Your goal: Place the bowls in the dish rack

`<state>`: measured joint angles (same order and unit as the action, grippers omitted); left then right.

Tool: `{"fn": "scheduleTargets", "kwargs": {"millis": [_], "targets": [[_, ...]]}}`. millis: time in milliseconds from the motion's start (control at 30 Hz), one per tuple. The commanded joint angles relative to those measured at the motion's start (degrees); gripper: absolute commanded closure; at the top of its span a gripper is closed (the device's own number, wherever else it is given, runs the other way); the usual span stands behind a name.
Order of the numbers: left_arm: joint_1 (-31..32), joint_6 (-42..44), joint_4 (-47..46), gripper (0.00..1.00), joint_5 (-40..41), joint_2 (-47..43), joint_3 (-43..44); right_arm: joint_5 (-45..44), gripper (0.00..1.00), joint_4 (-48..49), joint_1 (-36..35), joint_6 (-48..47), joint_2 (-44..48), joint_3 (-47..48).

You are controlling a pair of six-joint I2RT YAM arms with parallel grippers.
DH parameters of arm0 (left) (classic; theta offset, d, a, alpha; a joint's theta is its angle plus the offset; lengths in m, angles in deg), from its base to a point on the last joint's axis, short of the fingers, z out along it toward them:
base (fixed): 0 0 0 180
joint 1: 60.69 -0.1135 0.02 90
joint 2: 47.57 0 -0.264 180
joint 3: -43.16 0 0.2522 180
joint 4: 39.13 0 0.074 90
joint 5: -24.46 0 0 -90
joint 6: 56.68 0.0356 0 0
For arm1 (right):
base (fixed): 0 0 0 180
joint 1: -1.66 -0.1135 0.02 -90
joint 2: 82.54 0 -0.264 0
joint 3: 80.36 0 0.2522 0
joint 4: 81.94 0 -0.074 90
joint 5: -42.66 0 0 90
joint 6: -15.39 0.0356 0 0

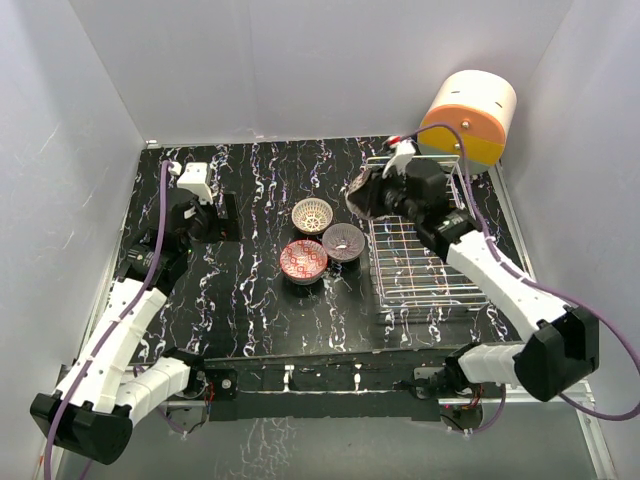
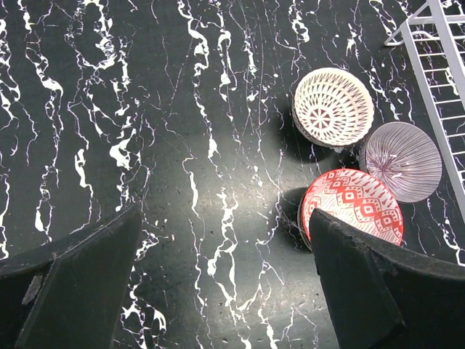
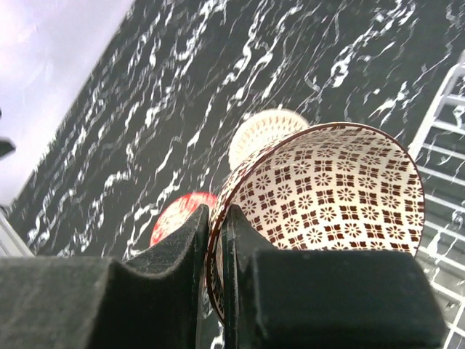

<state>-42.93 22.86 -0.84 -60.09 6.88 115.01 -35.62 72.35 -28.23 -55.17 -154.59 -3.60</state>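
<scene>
I will next carry the brown-patterned bowl over with my right gripper, lower it and let go, as the rack's empty wires are below and right in the top view.
Three bowls stand together on the black marbled table: a white lattice bowl, a purplish bowl and a red bowl. The silver wire dish rack lies to their right with no bowl in it. My right gripper is shut on the rim of a brown-patterned bowl, held tilted in the air beside the rack's far left corner. My left gripper is open and empty, above the table left of the bowls.
An orange-and-cream cylinder stands at the back right, just behind the rack. White walls close in the table on the left, back and right. The rack's edge shows at the right of the right wrist view.
</scene>
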Motion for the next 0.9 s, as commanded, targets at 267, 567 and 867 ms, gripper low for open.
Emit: {"fn": "scheduleTargets", "kwargs": {"millis": [267, 567, 867], "targets": [[0.2, 0.3, 1.0, 0.03, -1.3, -2.5, 1.5, 33.9, 0.92, 56.2, 26.4, 32.5, -12.3, -10.2], [0.2, 0.4, 1.2, 0.03, -0.7, -1.9, 1.6, 39.8, 0.92, 87.5, 32.1, 55.8, -27.3, -13.8], [0.2, 0.5, 1.1, 0.03, -0.3, -0.5, 1.9, 38.0, 0.92, 102.2, 34.0, 68.0, -39.3, -13.9]]}}
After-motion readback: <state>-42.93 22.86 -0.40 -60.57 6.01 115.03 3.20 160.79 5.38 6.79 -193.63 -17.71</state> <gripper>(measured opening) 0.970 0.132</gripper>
